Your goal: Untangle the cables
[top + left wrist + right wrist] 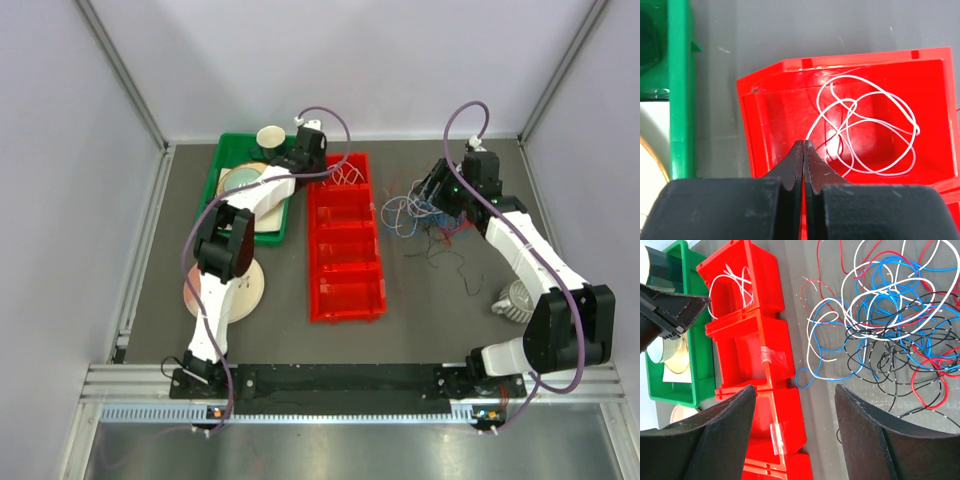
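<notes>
The bend of the white cable lies clear of black wires, so my right gripper needs to go down onto it, to the left in the top view, toward the bins.
The cables (425,215) lie as a loose tangle of red, blue, white and black wires (890,315) on the grey table, right of the row of red bins (345,240). One white cable (865,130) lies coiled in the far bin (755,125); it also shows as the white cable (732,280) in the right wrist view. My left gripper (804,142) hangs over that bin, shut, its tips next to one end of the coil; I cannot tell if they pinch it. My right gripper (795,387) stands open above the left part of the tangle, with nothing in it.
A green tray (225,165) with a cup and plates stands left of the bins. A pale plate (240,285) lies under the left arm. A silvery ribbed object (515,298) sits near the right arm. Loose black wires (455,265) trail toward the front.
</notes>
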Motion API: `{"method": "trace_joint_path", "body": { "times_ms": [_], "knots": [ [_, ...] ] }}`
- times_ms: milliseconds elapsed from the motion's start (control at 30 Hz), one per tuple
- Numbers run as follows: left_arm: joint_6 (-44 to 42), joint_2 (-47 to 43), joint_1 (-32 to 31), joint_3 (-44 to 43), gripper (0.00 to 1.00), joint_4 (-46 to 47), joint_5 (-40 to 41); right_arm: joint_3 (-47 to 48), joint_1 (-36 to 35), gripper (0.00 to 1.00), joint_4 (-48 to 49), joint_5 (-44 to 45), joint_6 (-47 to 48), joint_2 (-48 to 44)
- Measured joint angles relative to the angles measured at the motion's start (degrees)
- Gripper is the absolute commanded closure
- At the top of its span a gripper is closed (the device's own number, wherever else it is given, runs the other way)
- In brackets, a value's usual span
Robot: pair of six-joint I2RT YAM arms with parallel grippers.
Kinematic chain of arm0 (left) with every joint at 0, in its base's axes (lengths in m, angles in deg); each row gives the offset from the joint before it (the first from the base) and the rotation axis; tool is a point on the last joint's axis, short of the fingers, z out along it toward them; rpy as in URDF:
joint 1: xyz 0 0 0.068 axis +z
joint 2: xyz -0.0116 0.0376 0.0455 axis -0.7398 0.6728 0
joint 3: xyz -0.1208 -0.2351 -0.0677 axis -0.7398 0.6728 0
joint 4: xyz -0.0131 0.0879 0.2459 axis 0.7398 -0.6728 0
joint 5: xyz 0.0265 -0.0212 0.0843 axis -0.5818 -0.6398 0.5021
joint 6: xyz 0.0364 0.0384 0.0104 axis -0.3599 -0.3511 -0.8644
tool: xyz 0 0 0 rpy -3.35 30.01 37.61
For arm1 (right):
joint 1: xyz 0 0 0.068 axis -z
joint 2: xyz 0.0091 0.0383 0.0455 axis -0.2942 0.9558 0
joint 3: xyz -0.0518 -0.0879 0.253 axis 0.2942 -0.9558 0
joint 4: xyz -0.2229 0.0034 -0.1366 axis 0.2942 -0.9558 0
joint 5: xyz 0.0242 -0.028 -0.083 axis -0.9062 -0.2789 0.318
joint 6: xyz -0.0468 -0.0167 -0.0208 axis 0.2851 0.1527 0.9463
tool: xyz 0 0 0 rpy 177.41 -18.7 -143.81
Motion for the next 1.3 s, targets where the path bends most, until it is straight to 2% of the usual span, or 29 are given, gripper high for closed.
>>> {"method": "trace_joint_path", "body": {
  "times_ms": [67, 200, 300, 400, 533, 567, 733, 867, 967, 1000, 1067, 1100, 1167, 1200, 1300],
  "knots": [
    [-0.5, 0.2, -0.2, -0.4, 1.00, 0.0, 0.0, 0.0, 0.0, 0.35, 0.0, 0.2, 0.0, 0.0],
    [-1.9, 1.2, -0.3, -1.4, 0.82, -0.2, -0.4, -0.3, 0.0, 0.35, -0.2, 0.6, 0.0, 0.0],
    [-2.8, 2.8, -0.3, -2.7, 0.77, -0.3, -0.4, -0.3, 0.0, 0.35, -0.3, 1.5, 0.1, 0.0],
    [-3.7, 3.2, -0.3, -2.8, 0.68, -1.6, -0.3, -0.3, 0.0, 0.35, -1.2, 4.0, 0.8, 0.0],
    [-5.4, 3.2, -0.3, -2.8, 0.52, -1.9, -0.3, -0.3, -0.5, 0.33, -3.0, 8.9, 2.5, 0.0],
    [-5.6, 3.2, -0.3, -2.8, 0.43, -1.9, -0.3, -0.3, -0.7, 0.32, -3.2, 9.4, 2.7, 0.1],
    [-7.2, 2.9, -0.4, -3.1, 0.21, -2.4, 0.2, 1.8, -4.7, 0.30, -3.6, 11.3, 3.4, 4.6],
    [-7.3, 1.1, -0.5, -2.9, 0.18, -2.9, 0.8, 5.0, -6.7, 0.33, -3.5, 9.5, 2.9, 11.9],
    [-7.3, -2.5, -0.5, -1.8, 0.18, -2.8, 0.9, 7.3, -6.9, 0.40, -3.4, 7.5, 2.1, 17.0],
    [-7.3, -4.0, -0.5, -1.3, 0.18, -2.8, 0.9, 8.2, -6.9, 0.48, -3.3, 6.9, 1.8, 18.6],
    [-7.3, -7.1, -0.5, -0.4, 0.18, -2.5, 0.9, 9.8, -6.9, 0.58, -3.1, 6.2, 1.3, 21.2],
    [-7.3, -8.3, -0.5, 0.1, 0.17, -2.2, 0.9, 10.8, -6.9, 0.75, -3.0, 5.7, 1.0, 22.6],
    [-7.2, -11.6, -0.5, 1.8, 0.18, -1.4, 0.9, 12.8, -6.9, 0.96, -2.8, 5.2, 0.5, 25.1],
    [-7.1, -13.4, -0.5, 2.9, 0.18, -1.1, 0.9, 13.7, -6.9, 1.00, -2.6, 4.9, 0.0, 26.1],
    [-6.8, -17.2, -0.5, 5.0, 0.17, -0.4, 0.9, 15.1, -6.9, 1.00, -2.4, 4.1, 0.0, 27.0]
  ]
}}
